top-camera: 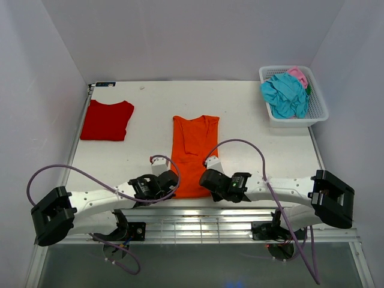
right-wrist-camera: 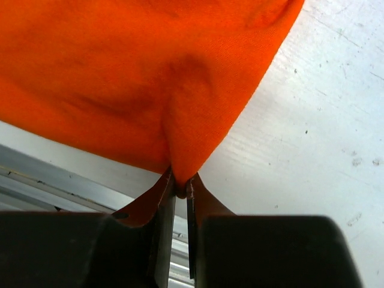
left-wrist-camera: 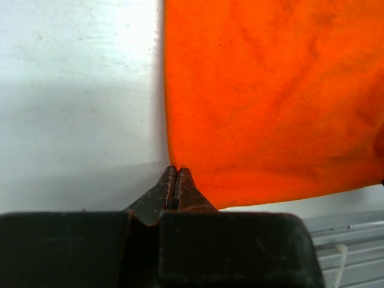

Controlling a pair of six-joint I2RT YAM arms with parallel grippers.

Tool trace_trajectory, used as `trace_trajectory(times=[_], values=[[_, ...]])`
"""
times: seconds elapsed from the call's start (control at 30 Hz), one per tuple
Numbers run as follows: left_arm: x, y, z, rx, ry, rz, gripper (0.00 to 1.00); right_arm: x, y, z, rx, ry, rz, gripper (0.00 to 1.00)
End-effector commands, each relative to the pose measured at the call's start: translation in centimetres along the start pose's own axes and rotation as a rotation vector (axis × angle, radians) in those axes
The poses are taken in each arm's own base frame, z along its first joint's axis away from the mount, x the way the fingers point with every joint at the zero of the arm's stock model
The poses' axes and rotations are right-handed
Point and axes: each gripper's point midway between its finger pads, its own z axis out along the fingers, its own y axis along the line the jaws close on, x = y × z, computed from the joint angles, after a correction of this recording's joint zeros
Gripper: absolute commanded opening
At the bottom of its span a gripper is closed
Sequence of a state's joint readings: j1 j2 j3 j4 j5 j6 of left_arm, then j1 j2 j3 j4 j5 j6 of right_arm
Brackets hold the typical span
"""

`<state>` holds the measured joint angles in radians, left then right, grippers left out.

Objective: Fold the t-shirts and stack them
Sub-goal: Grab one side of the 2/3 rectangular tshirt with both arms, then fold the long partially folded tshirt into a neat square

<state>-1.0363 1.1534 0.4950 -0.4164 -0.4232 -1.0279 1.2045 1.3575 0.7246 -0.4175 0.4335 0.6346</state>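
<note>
The shirt's length lies unfolded, so the robot's right gripper should next lift the pinched orange corner, carry it outward to the collar-end corner nearer the basket and release it.
The orange t-shirt (top-camera: 194, 153) lies flat in the middle of the table, collar away from me and sleeves folded in. At its near left edge sits my left gripper (top-camera: 170, 180), its jaws pressed together with the cloth's edge (left-wrist-camera: 170, 157) meeting the tips (left-wrist-camera: 176, 170). On the near right corner is my right gripper (top-camera: 207, 178), shut with a small peak of orange cloth (right-wrist-camera: 186, 150) pinched between its fingertips (right-wrist-camera: 179, 191). A red t-shirt (top-camera: 107, 120) lies folded at the far left. Teal (top-camera: 285, 95) and pink (top-camera: 298, 75) t-shirts are crumpled in the basket.
The white lattice basket (top-camera: 318, 114) stands at the far right corner. A metal rail (top-camera: 198, 215) runs along the table's near edge just behind both grippers. White walls close the table in on three sides.
</note>
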Motion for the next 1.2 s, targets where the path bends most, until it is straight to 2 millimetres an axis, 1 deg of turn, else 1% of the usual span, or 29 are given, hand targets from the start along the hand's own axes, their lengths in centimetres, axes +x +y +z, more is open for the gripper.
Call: trace_trajectory(times=[0.0,0.07,0.1,0.13,0.17,0.2,0.23,0.27,0.3,0.33,0.37,0.47,0.5,0.53,0.57,0.6,0.63,0.67,0.7,0.8,0.83,0.9,0.93,1.0,1.1,1.17], values=[[-2.2,-0.4,-2.7,-0.023,-0.069,-0.067,0.0,-1.5,-0.6,-2.2,0.084,-0.055,0.053,0.11],[-3.1,-1.0,-3.5,-0.013,-0.097,-0.07,0.0,-2.1,-0.3,-2.9,0.083,-0.073,0.049,0.11],[-3.4,-1.0,-3.7,-0.019,-0.103,-0.068,0.0,-2.8,-0.2,-3.4,0.086,-0.093,0.052,0.11],[-4.1,-1.5,-4.2,-0.01,-0.117,-0.074,0.0,-3.2,-0.2,-3.7,0.085,-0.102,0.053,0.11],[-4.5,-1.4,-4.3,-0.021,-0.134,-0.073,0.0,-3.6,-0.2,-4.0,0.086,-0.11,0.054,0.11],[-4.8,-1.3,-4.5,-0.033,-0.14,-0.071,0.0,-4.5,-0.1,-4.5,0.089,-0.135,0.059,0.11],[-5.0,-1.4,-4.6,-0.039,-0.147,-0.069,0.0,-4.7,-0.4,-4.8,0.102,-0.136,0.054,0.11],[-5.8,-1.7,-5.0,-0.037,-0.167,-0.074,0.0,-5.0,-0.5,-5.1,0.109,-0.146,0.051,0.11],[-6.1,-1.9,-5.1,-0.035,-0.177,-0.072,0.0,-5.9,-0.5,-5.5,0.117,-0.17,0.051,0.11],[-6.4,-2.1,-5.1,-0.038,-0.182,-0.066,0.0,-6.3,-0.7,-5.8,0.127,-0.176,0.047,0.11],[-7.0,-2.7,-5.5,-0.028,-0.196,-0.071,0.0,-6.7,-0.7,-6.0,0.128,-0.189,0.046,0.11],[-8.2,-3.3,-5.8,-0.036,-0.227,-0.063,0.0,-8.8,-0.6,-7.1,0.138,-0.244,0.042,0.12],[-9.1,-3.7,-6.1,-0.036,-0.251,-0.067,0.0,-9.3,-0.7,-7.3,0.152,-0.26,0.033,0.12],[-9.5,-3.9,-6.3,-0.039,-0.264,-0.064,0.0,-10.2,-0.7,-7.6,0.153,-0.277,0.042,0.12],[-9.7,-3.9,-6.3,-0.05,-0.272,-0.061,0.0,-10.6,-0.8,-7.7,0.159,-0.283,0.032,0.12],[-10.6,-4.3,-6.7,-0.052,-0.298,-0.069,0.0,-11.1,-1.0,-7.9,0.167,-0.293,0.033,0.12],[-11.1,-4.4,-6.8,-0.054,-0.313,-0.068,0.0,-11.9,-1.1,-8.1,0.172,-0.305,0.043,0.12],[-11.4,-4.5,-6.8,-0.065,-0.323,-0.065,0.0,-12.3,-1.3,-8.1,0.183,-0.311,0.035,0.12],[-12.1,-4.9,-7.1,-0.065,-0.347,-0.072,0.0,-12.7,-1.6,-8.2,0.194,-0.318,0.036,0.12],[-13.1,-5.2,-7.2,-0.089,-0.381,-0.06,0.0,-14.3,-2.5,-8.4,0.223,-0.335,0.041,0.12],[-13.9,-5.4,-7.4,-0.095,-0.406,-0.068,0.0,-14.7,-3.0,-8.3,0.238,-0.339,0.052,0.13],[-14.3,-5.6,-7.2,-0.113,-0.423,-0.066,0.0,-15.9,-3.8,-8.1,0.254,-0.351,0.056,0.13],[-14.9,-5.8,-7.4,-0.117,-0.44,-0.074,0.0,-16.2,-3.9,-8.0,0.256,-0.353,0.059,0.13],[-15.4,-5.8,-7.2,-0.135,-0.455,-0.075,0.0,-16.8,-4.7,-7.6,0.269,-0.351,0.057,0.12],[-16.0,-5.9,-6.5,-0.16,-0.464,-0.067,0.0,-17.4,-5.0,-6.7,0.274,-0.352,0.05,0.12],[-16.3,-6.1,-5.6,-0.172,-0.473,-0.069,0.0,-18.0,-5.5,-5.9,0.282,-0.354,0.054,0.12]])
